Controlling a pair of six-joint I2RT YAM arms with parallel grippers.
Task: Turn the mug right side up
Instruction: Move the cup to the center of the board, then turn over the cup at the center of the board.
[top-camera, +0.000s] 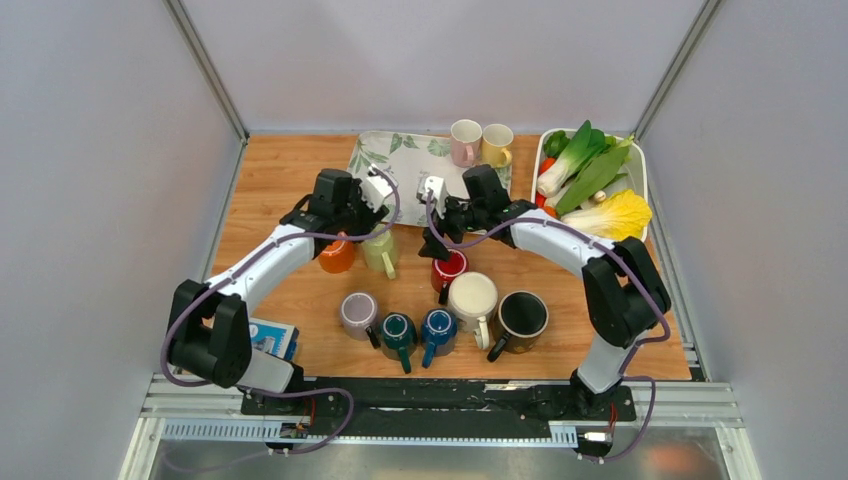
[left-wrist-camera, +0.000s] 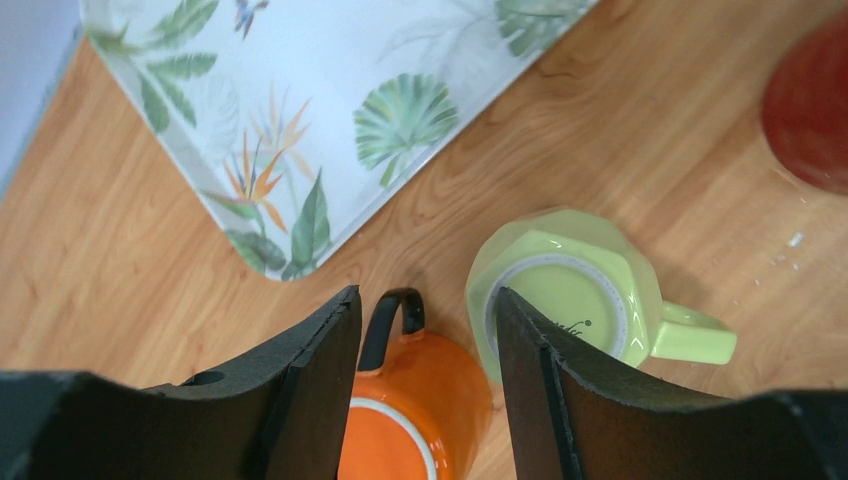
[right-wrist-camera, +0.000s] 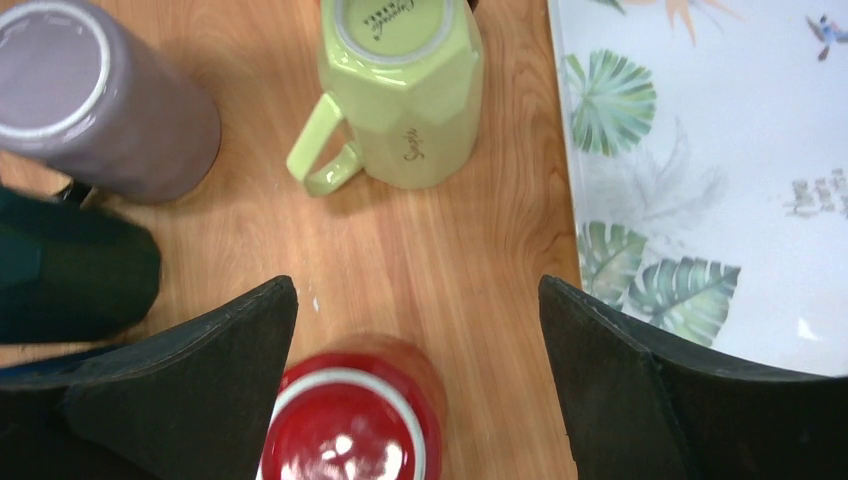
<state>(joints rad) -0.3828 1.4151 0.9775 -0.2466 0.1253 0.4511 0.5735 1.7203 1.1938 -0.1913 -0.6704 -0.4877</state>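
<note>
Next, my right gripper moves to the left in the top view and down onto the green mug's handle (top-camera: 389, 265) (right-wrist-camera: 318, 145), which sticks out clear below it on that side.
A light green mug (top-camera: 380, 250) stands upside down on the table, handle toward the near side. An orange mug (top-camera: 337, 255) stands upside down just left of it. My left gripper (top-camera: 362, 215) hovers open above the two. In the left wrist view its jaws (left-wrist-camera: 425, 295) straddle the orange mug (left-wrist-camera: 410, 420) and its black handle, while the right finger overlaps the green mug's base (left-wrist-camera: 560, 300). My right gripper (top-camera: 432, 240) is open above an upside-down red mug (top-camera: 447, 268). In the right wrist view the red mug (right-wrist-camera: 350, 430) sits between the jaws (right-wrist-camera: 417, 282), untouched.
A leaf-print tray (top-camera: 410, 170) at the back holds a pink mug (top-camera: 465, 142) and a yellow mug (top-camera: 497, 145). A white bin of vegetables (top-camera: 640, 180) is at the back right. Purple (top-camera: 357, 315), teal (top-camera: 397, 332), blue (top-camera: 437, 328), white (top-camera: 473, 297) and black (top-camera: 522, 315) mugs crowd the near middle.
</note>
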